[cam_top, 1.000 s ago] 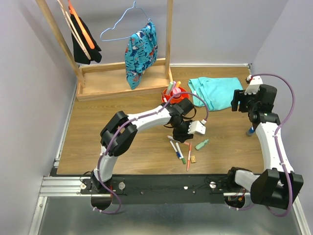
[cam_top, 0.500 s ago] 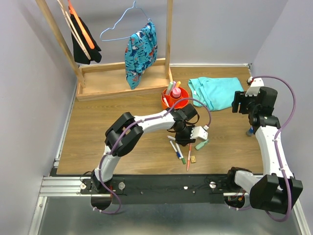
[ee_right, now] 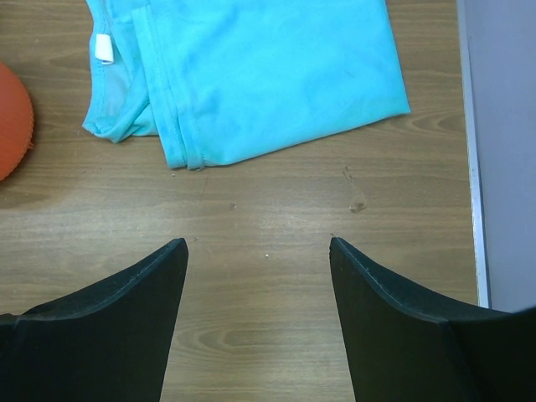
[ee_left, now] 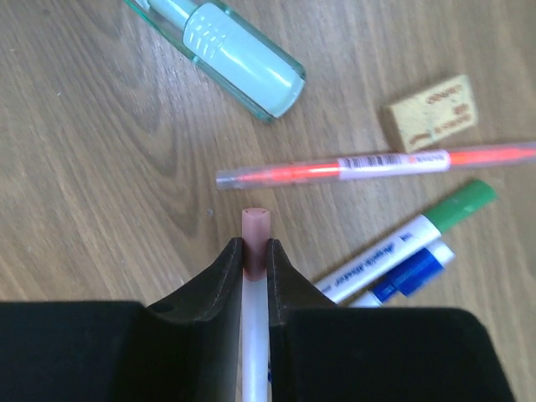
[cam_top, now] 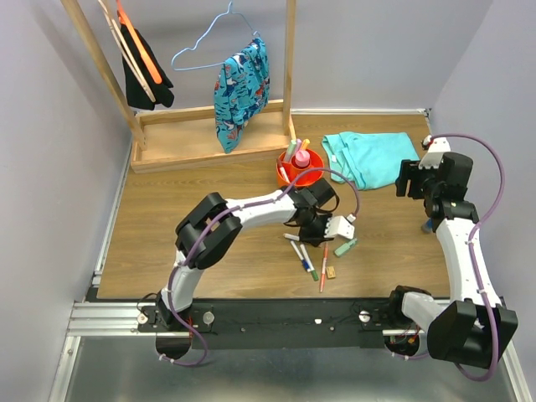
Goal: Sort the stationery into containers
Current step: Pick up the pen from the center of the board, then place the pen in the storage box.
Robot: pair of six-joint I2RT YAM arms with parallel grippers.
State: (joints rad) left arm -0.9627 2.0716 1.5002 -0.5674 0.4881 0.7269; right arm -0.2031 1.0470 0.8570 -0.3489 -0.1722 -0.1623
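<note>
My left gripper will next raise the pen, carry it outward, tilt it upright and release it inside the orange-red bowl (cam_top: 283,173), which stands outward and already holds upright highlighters.
My left gripper (cam_top: 322,235) (ee_left: 255,249) is low over the table and shut on a thin white pen with a dull pink cap (ee_left: 255,226); the cap sticks out past the fingertips. Just ahead of it lie a small green bottle (ee_left: 239,59) (cam_top: 345,248), an orange pen (ee_left: 377,165) (cam_top: 323,266), a tan eraser (ee_left: 431,110) (cam_top: 332,271), and a green-capped pen (ee_left: 419,230) beside a blue-capped one (ee_left: 414,272). The orange-red bowl (cam_top: 283,173) (ee_right: 10,117) holds a pink bottle (cam_top: 300,159) and upright highlighters. My right gripper (cam_top: 408,178) (ee_right: 258,244) hovers open over bare wood.
A teal cloth (cam_top: 368,157) (ee_right: 268,67) lies folded at the back right, next to the bowl. A wooden rack base (cam_top: 209,134) with hanging clothes stands along the back. A small blue item (cam_top: 428,224) sits by the right arm near the table's right edge.
The left gripper has come down toward the loose pens and closed on the pink-capped pen. The right arm has barely shifted.
</note>
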